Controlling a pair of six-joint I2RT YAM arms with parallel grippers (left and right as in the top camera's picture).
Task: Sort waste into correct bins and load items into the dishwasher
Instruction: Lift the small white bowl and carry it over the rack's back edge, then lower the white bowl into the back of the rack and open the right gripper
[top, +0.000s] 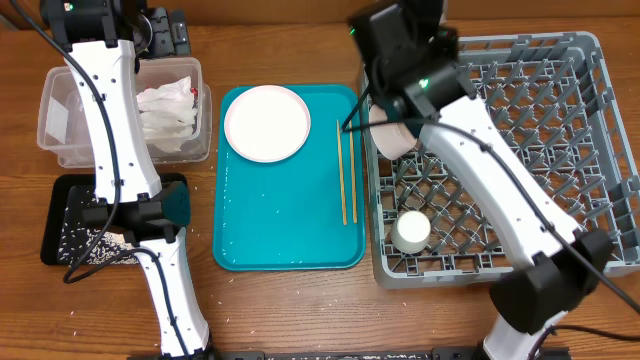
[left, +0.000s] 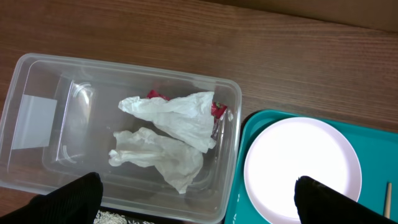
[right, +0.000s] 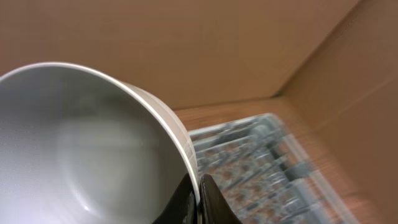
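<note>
I will tilt my right gripper and move it down to the rack's far corner by the teal tray (top: 290, 235), clear of the standing cup, and let go of the bowl's rim.
My left gripper (left: 199, 208) is open and empty, high above the near right corner of the clear tub (left: 37, 74), which holds two crumpled white napkins (left: 177, 118) and a shiny red thing partly under one of them. The tub (top: 60, 130) and napkins (top: 165, 110) also show in the overhead view. My right gripper (right: 199, 186) is shut on the rim of a white bowl (right: 74, 143), held tilted over the left edge of the grey dish rack (top: 590, 110). A white plate (top: 266, 122) and two chopsticks (top: 345, 170) lie on the teal tray (top: 290, 235). A white cup (top: 411, 231) stands in the rack.
The black tray (top: 60, 235) in front of the tub holds loose rice grains (top: 100, 245). A few grains lie on the teal tray and the wooden table. My left arm (top: 115, 130) runs over the tub and the black tray. A cardboard wall shows behind the rack.
</note>
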